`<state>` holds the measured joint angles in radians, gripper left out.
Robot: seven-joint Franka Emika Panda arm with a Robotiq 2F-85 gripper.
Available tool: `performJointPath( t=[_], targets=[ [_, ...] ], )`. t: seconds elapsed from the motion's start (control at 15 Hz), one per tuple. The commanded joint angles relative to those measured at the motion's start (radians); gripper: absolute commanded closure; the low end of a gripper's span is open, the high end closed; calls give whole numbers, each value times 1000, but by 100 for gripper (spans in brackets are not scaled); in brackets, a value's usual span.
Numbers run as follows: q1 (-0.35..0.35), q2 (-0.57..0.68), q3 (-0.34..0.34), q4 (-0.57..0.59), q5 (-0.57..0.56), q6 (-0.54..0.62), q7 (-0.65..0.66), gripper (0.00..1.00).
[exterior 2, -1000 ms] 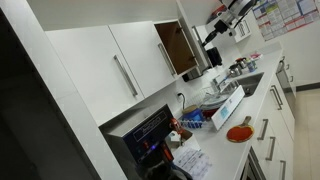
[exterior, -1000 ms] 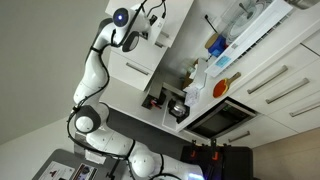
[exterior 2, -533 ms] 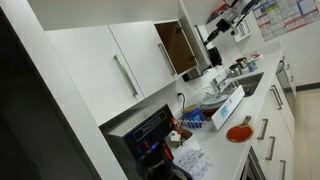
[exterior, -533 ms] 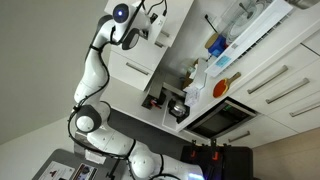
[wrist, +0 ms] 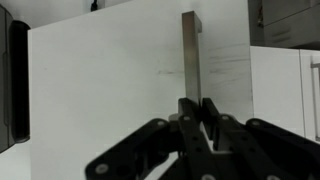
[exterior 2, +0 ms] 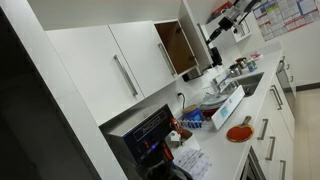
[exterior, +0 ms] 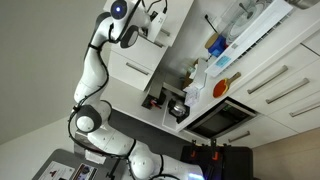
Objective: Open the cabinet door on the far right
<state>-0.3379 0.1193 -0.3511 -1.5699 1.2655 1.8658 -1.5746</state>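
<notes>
The white door already stands well out from the cabinet, with the brown interior in view. The gripper should open next and release the middle part of the handle (wrist: 194, 92).
The cabinet door (wrist: 110, 90) fills the wrist view as a plain white panel with a slim silver bar handle (wrist: 190, 50). My gripper (wrist: 197, 108) is shut on the middle part of that handle, which runs up the wrist view from between the fingertips. In an exterior view the door (exterior 2: 188, 38) stands swung out, nearly edge-on, and the brown interior (exterior 2: 171, 48) shows behind it. My gripper (exterior 2: 213, 30) is at the door's outer face there. In an exterior view the gripper (exterior: 152, 24) is against the white panel (exterior: 172, 22) at the arm's end.
Closed white cabinet doors (exterior 2: 115, 65) with bar handles hang beside the open one. The counter (exterior 2: 255, 100) holds a blue-and-white box (exterior 2: 226, 105), an orange ping-pong paddle (exterior 2: 239, 132) and kitchen items. White drawer fronts (exterior: 285, 85) and a black oven (exterior: 222, 118) are nearby.
The arm has shifted slightly and the door has swung a little further out, with the gripper still on the handle.
</notes>
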Motion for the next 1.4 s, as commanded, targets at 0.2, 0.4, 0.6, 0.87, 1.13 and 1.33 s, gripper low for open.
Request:
performJointPath(
  t=[0.2,0.4,0.6,0.87,1.13,1.33],
  targets=[
    [-7,-117,-7,-10,-221,4,329,58],
    [3,-164,-3,-25,-364,60,508,50],
    [13,-250,9,-41,-573,92,744,28],
    [31,-343,48,-63,-889,66,1023,1],
    [71,-401,102,-137,-1120,57,1212,0],
    [109,-429,139,-249,-1185,142,1311,0]
  ],
)
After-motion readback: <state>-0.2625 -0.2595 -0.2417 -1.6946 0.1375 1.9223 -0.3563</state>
